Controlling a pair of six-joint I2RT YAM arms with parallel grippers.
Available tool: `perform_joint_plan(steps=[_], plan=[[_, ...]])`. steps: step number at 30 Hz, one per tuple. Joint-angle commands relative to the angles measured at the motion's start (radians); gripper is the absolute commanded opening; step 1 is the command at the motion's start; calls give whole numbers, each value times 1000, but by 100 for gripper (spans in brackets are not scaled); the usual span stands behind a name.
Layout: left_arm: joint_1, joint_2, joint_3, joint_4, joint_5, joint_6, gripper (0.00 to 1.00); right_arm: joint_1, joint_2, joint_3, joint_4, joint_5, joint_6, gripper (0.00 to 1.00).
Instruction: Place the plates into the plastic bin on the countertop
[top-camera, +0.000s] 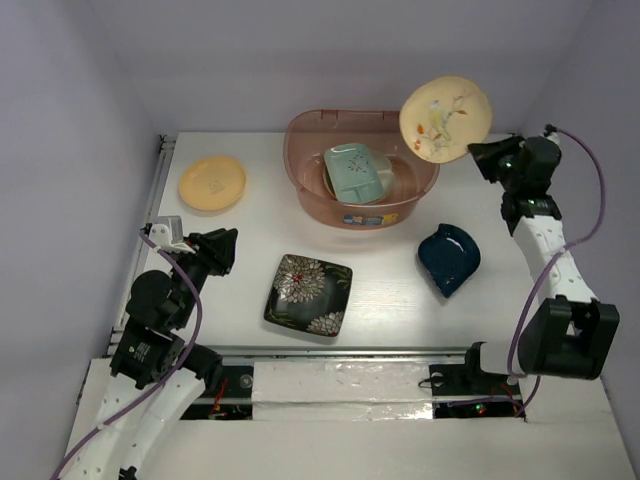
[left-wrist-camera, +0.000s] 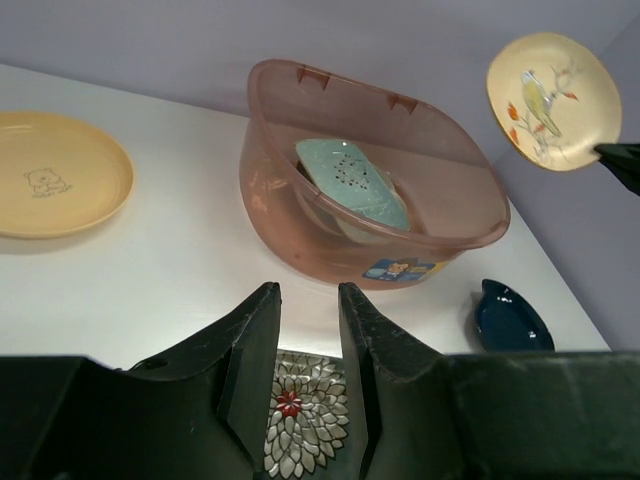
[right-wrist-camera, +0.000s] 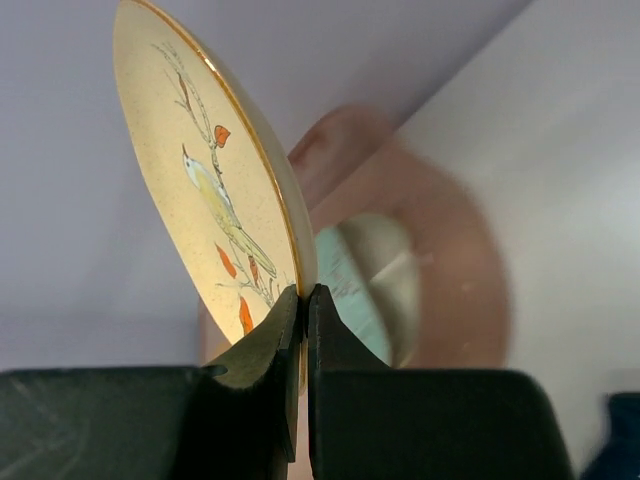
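The tan speckled plate is outside the bin, and my right gripper will next go to the left in the top view and down onto the pale green divided plate (top-camera: 356, 173) inside the bin.
My right gripper (top-camera: 478, 150) is shut on the rim of the round tan speckled plate (top-camera: 445, 118), painted with a bird, and holds it tilted in the air beside the right rim of the plastic bin (top-camera: 360, 205). The wrist view shows the plate (right-wrist-camera: 210, 190) pinched between the fingers. The pale green divided plate (top-camera: 356, 173) leans inside the bin on a cream plate. My left gripper (top-camera: 222, 250) is open and empty, above the countertop (top-camera: 200, 290) left of the square black floral plate (top-camera: 308, 294). The yellow-orange plate (top-camera: 212, 183) lies at back left, the dark blue leaf plate (top-camera: 449, 258) at right.
A metal rail (top-camera: 154, 205) runs along the countertop's left edge. Lilac walls close in the back and both sides. The bin (left-wrist-camera: 300, 180) stands ahead of my left gripper (left-wrist-camera: 308, 300), with the floral plate (left-wrist-camera: 300, 420) under its fingers.
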Motion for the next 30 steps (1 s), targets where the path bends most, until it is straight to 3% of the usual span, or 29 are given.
perform_joint_plan(steps=[1, 7, 17, 26, 29, 30], plan=[[10, 15, -8, 38, 17, 11, 26, 127, 44, 156, 160, -126, -8, 0], [10, 15, -8, 36, 17, 11, 26, 262, 256, 272, 161, -167, 4, 0], [10, 18, -9, 41, 26, 11, 26, 306, 455, 320, 111, -215, -19, 0], [19, 16, -9, 41, 34, 11, 26, 336, 567, 348, 66, -169, -10, 0], [19, 16, -9, 41, 36, 11, 26, 336, 583, 372, 45, -173, -13, 5], [19, 16, -9, 42, 36, 11, 26, 336, 589, 380, 34, -169, -17, 13]])
